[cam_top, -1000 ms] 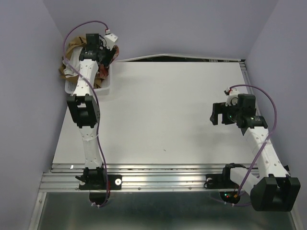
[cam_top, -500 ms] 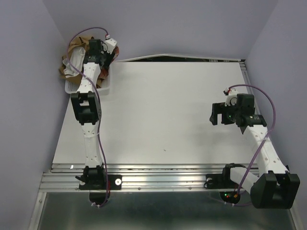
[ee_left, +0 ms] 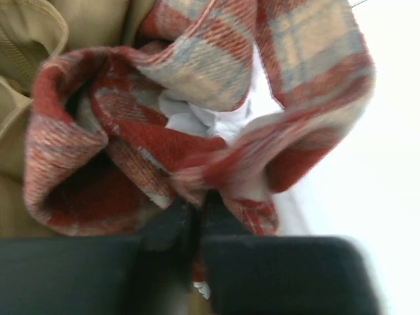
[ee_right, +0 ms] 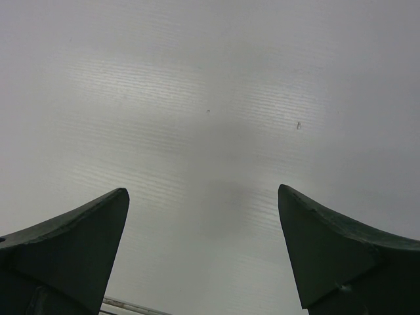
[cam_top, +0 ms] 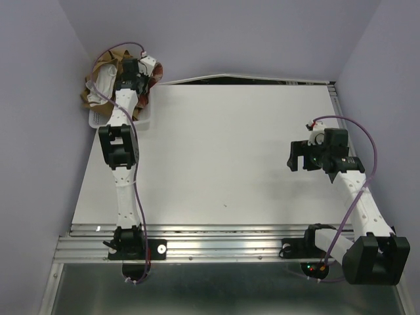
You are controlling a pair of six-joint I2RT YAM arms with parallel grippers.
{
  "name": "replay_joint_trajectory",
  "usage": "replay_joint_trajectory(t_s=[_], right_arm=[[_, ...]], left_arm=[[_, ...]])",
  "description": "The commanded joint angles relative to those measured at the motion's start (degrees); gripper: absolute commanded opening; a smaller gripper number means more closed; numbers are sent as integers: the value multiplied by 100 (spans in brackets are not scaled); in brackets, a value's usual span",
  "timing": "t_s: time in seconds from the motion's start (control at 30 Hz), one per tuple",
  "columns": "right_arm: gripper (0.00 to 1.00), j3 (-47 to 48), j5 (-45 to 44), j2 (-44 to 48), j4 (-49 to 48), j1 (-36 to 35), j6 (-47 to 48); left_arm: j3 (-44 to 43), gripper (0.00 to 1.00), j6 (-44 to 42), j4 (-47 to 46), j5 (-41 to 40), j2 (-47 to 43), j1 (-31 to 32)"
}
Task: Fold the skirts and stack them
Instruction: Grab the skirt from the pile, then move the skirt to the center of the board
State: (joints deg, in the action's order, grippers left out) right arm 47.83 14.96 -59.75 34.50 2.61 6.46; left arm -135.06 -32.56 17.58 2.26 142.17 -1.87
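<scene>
The robot will next lift its left gripper, carry the plaid skirt [ee_left: 216, 59] to the right in the top view and down onto the middle of the table, and let go of it there, since that spot is empty.
Skirts lie heaped in a white tray [cam_top: 144, 121] at the table's far left corner: tan-brown ones [cam_top: 90, 92] and a red-and-cream plaid skirt [ee_left: 216, 59]. My left gripper [cam_top: 134, 80] reaches into that heap. In the left wrist view its jaws [ee_left: 197, 202] are shut on a fold of the plaid skirt, with a tan skirt [ee_left: 33, 39] behind at the upper left. White lining [ee_left: 197, 115] shows inside the plaid folds. My right gripper [cam_top: 298, 157] hovers over the right side of the table, open [ee_right: 203, 197], with nothing between its fingers.
The white table [cam_top: 223, 151] spreads between the two arms. Lilac walls close in on the left, back and right. A metal rail [cam_top: 216, 230] runs along the near edge by the arm bases.
My left gripper has pushed a little farther into the heap and gone from open to shut on the plaid skirt. The right arm has not moved.
</scene>
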Motion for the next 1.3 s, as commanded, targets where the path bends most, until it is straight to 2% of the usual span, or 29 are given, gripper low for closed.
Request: replay_joint_trajectory(t_s=[0.0,0.17,0.47,0.87,1.0,1.03,1.13,1.27], right_arm=[[100,191,-11,-2,-84,29,66],[100,209,24,77,-49,29,40],[100,156,68,261,-58,29,31],[100,77,86,490,-84,29,31],[100,68,60,569,-93,29,13],[100,59,60,578,-101,29,13],[100,94,68,578,-101,29,-13],[100,252,68,499,-49,29,-101]], left_arm=[[-126,0,188,-343,116,-575,-103],[-292,0,434,-379,398,-1129,-112],[-512,0,882,-721,424,-2201,-103],[-679,0,953,-1574,-68,-2993,-103],[-557,0,1084,-1583,554,-3352,-86],[-478,0,1102,-1583,921,-3449,-16],[-196,0,752,-1268,1311,-3836,247],[181,0,92,-827,1373,-4363,1212]])
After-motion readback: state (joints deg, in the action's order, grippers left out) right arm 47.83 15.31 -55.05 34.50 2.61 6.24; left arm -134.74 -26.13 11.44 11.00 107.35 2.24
